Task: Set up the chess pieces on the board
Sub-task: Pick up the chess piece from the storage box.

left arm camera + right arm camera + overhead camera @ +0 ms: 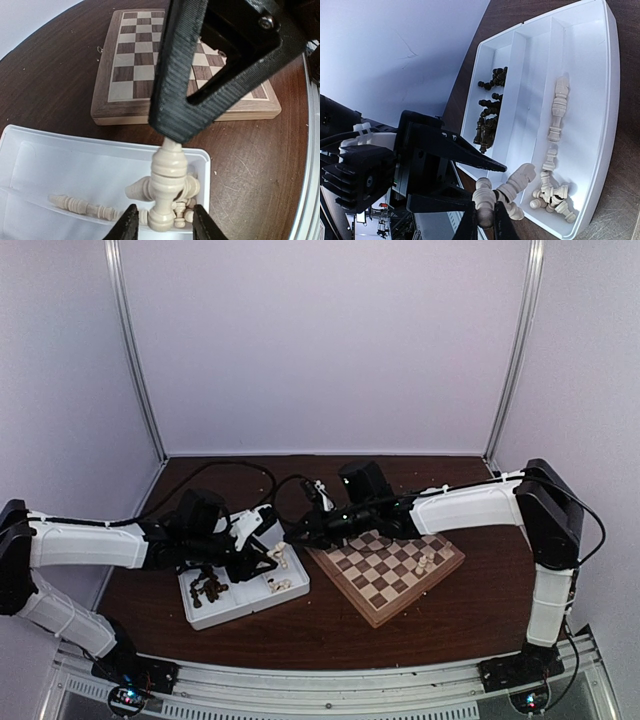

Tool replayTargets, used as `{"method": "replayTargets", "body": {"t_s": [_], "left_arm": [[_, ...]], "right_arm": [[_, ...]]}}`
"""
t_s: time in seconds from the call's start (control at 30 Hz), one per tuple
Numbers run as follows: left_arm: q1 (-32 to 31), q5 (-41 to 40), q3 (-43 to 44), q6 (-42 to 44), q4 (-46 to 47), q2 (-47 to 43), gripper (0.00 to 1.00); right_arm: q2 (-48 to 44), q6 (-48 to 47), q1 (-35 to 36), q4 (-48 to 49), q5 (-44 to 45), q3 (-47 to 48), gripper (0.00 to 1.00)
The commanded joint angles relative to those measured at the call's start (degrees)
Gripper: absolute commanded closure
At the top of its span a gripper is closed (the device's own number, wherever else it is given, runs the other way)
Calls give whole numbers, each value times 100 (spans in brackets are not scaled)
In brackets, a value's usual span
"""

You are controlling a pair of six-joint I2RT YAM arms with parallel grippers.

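My right gripper moves to the right in the top view next, then down onto the board's corner by the cream pieces to release, since room remains.
My right gripper (485,222) is shut on the top of a cream-white chess piece (486,199) and holds it over the near corner of the white tray (605,100). In the left wrist view the piece (167,185) hangs from the right gripper (215,65). My left gripper (164,227) is open, with one finger on each side of the piece's base and a gap on both sides. The board (385,565) lies right of the tray, with a few cream pieces (425,562) on it. Both grippers meet at the tray's right end (280,552).
The tray (245,605) holds dark brown pieces (490,120) in one compartment and loose cream pieces (557,107) in the other. More cream pieces (85,206) lie below the held one. The board (145,65) sits just beyond the tray. White walls enclose the table.
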Motion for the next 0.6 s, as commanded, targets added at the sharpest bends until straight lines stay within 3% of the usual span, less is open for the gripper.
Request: {"method": "replayTargets", "body": {"t_s": [0.0, 0.37, 0.57], "left_arm": [[1, 42, 187, 16, 421, 74, 66], [2, 44, 167, 102, 439, 63, 100], [1, -63, 37, 103, 419, -4, 100]], "right_arm": [[43, 51, -3, 223, -86, -54, 100], [70, -17, -3, 127, -89, -4, 100], [16, -126, -33, -85, 73, -6, 100]]}}
